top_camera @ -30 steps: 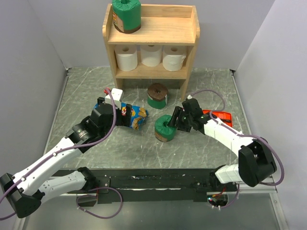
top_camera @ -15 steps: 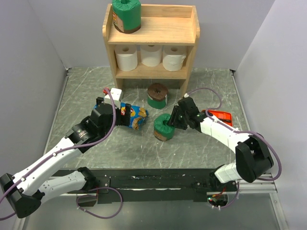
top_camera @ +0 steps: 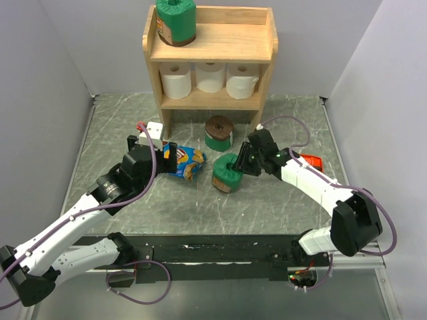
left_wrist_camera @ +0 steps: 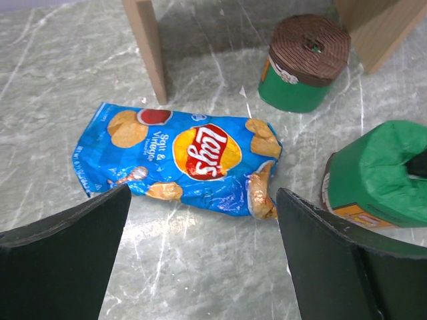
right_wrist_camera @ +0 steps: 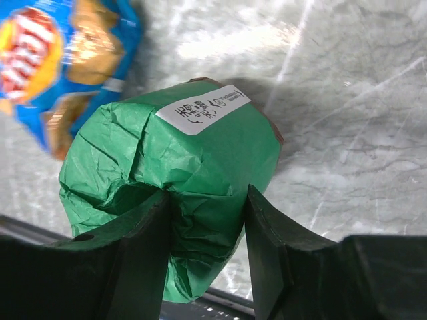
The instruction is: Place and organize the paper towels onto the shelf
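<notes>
Next, my right gripper will carry the held roll up and outward onto the empty middle part of the shelf's top board, beside its one green roll.
The light-wood shelf [top_camera: 260, 51] stands at the back. One green roll [top_camera: 176, 20] is on its top board at the left, and three white rolls [top_camera: 210, 78] fill the lower tier. A second green roll [top_camera: 218, 133] stands upright on the table with its brown end up, also in the left wrist view [left_wrist_camera: 303, 63]. My right gripper [top_camera: 243, 164] is shut on the third green roll [top_camera: 227, 175], pinching its crumpled end [right_wrist_camera: 200, 173]. My left gripper [top_camera: 152, 148] is open and empty, just above the blue chip bag [left_wrist_camera: 180, 157].
The chip bag [top_camera: 181, 161] lies between the two grippers, left of the held roll. An orange razor package [top_camera: 309, 162] lies at the right behind my right arm. Shelf legs [left_wrist_camera: 148, 47] stand just beyond the chip bag.
My right gripper has moved left and a little toward the shelf with the green roll in it. My left gripper has shifted slightly back and left over the chip bag.
</notes>
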Controlling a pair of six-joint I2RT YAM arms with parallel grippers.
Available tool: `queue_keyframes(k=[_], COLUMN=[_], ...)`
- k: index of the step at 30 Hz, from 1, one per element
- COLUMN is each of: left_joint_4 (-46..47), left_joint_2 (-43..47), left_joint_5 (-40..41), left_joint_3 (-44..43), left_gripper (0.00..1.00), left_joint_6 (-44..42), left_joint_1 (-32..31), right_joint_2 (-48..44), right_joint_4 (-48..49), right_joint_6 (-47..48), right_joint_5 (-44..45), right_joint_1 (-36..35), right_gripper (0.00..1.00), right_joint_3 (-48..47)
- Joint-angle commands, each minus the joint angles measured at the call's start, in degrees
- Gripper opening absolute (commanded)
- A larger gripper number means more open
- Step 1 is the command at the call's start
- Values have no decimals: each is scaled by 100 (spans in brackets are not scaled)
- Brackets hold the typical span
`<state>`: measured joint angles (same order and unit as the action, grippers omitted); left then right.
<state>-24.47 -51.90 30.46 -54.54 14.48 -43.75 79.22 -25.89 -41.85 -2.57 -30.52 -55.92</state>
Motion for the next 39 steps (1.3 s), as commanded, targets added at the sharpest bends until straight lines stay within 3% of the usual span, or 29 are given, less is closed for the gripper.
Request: queue_keyframes(k=[1, 6, 10, 22, 29, 33, 39], left_joint_4=[197, 232, 241, 241, 241, 249, 258], left_joint_2=[154, 224, 242, 224, 233, 268, 259], left_joint_5=[294, 470, 488, 408, 365, 373, 356], left_joint_3=[31, 67, 75, 84, 76, 93, 93], left_gripper=[96, 96, 96, 96, 96, 96, 96], left_joint_6=[55, 81, 81, 90, 99, 108, 99], left_joint_1=[-20, -11, -20, -11, -11, -20, -11], right_joint_2=[-609, -926, -917, 567, 1436, 2035, 2194], right_joint_4=[-30, -346, -715, -945, -190, -250, 374], right_joint_6=[-17, 45, 229, 581, 317, 396, 45], right_joint_5=[-77, -95, 28, 547, 292, 371, 353], right_joint_1=[-59, -50, -50, 310, 820, 943, 1136], right_gripper=[36, 36, 36, 37, 37, 37, 39], right_joint_3=[-673, -1464, -2893, -6920, -7740, -8653, -8487])
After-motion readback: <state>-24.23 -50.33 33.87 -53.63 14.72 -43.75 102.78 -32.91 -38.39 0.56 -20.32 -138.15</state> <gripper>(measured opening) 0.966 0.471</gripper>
